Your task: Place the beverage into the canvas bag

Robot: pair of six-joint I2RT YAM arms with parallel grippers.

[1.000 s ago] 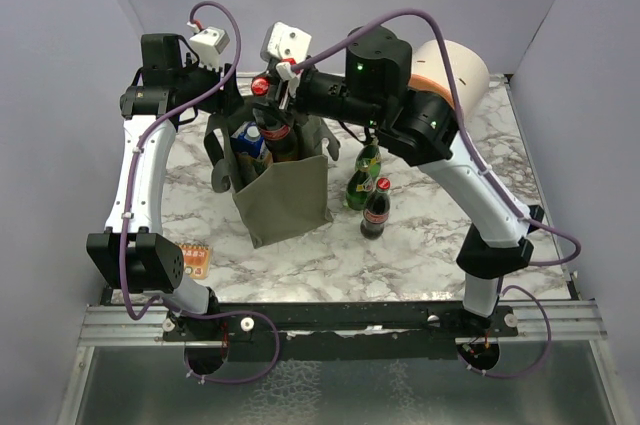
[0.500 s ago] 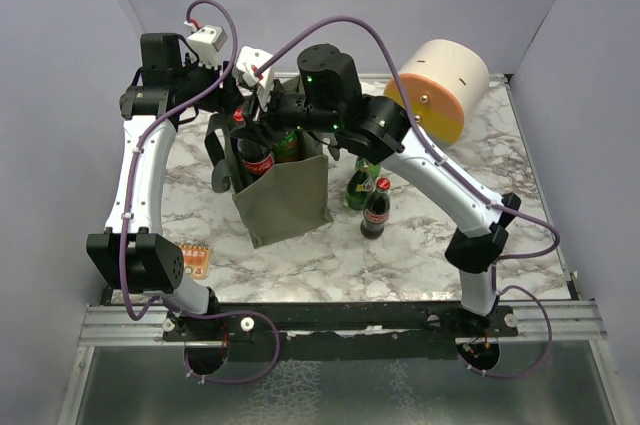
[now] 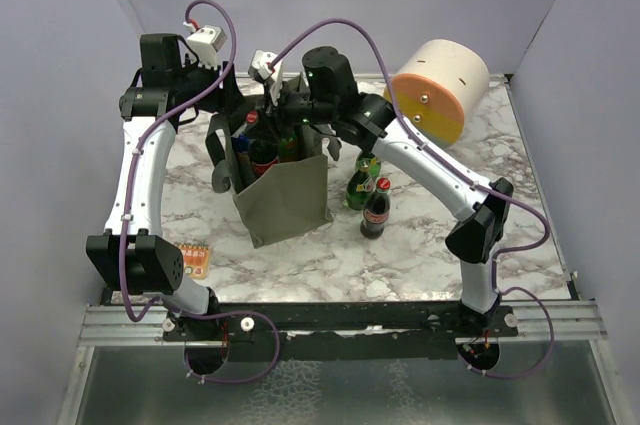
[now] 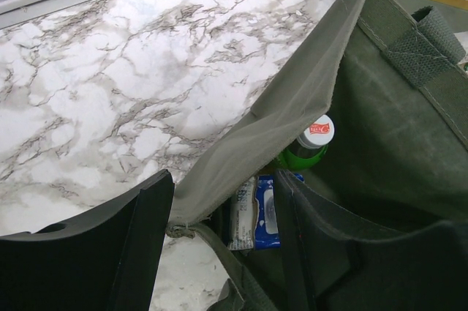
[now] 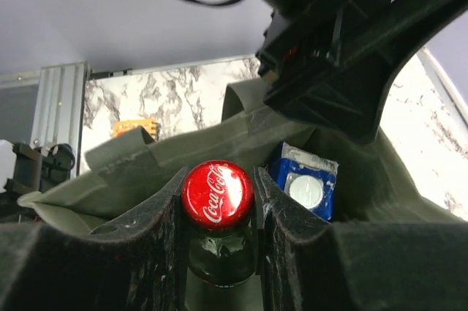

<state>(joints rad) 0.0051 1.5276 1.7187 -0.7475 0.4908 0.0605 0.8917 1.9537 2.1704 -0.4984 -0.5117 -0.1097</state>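
Observation:
The bag's bottom is below my right gripper, so it will next lower and release the cola bottle, still hanging in the bag's opening beside the blue packet (image 4: 267, 212).
The beverage, a dark cola bottle with a red cap (image 5: 217, 194), hangs upright inside the mouth of the olive canvas bag (image 3: 285, 200). My right gripper (image 5: 217, 205) is shut on its neck just under the cap; from above the gripper (image 3: 258, 127) reaches into the bag from the right. My left gripper (image 4: 223, 179) straddles the bag's left wall (image 4: 292, 106), one finger outside and one inside, jaws apart with the fabric rim loose between them. A green bottle (image 4: 313, 139) and a blue packet (image 4: 267, 212) lie in the bag.
A green bottle (image 3: 365, 180) and a second cola bottle (image 3: 376, 208) stand on the marble just right of the bag. A cream-and-orange cylinder (image 3: 440, 85) lies at the back right. An orange packet (image 3: 196, 258) sits near the left arm's base.
My right arm has swung left and lowered the cola bottle from above the bag's rim down into its mouth. The left arm has held still.

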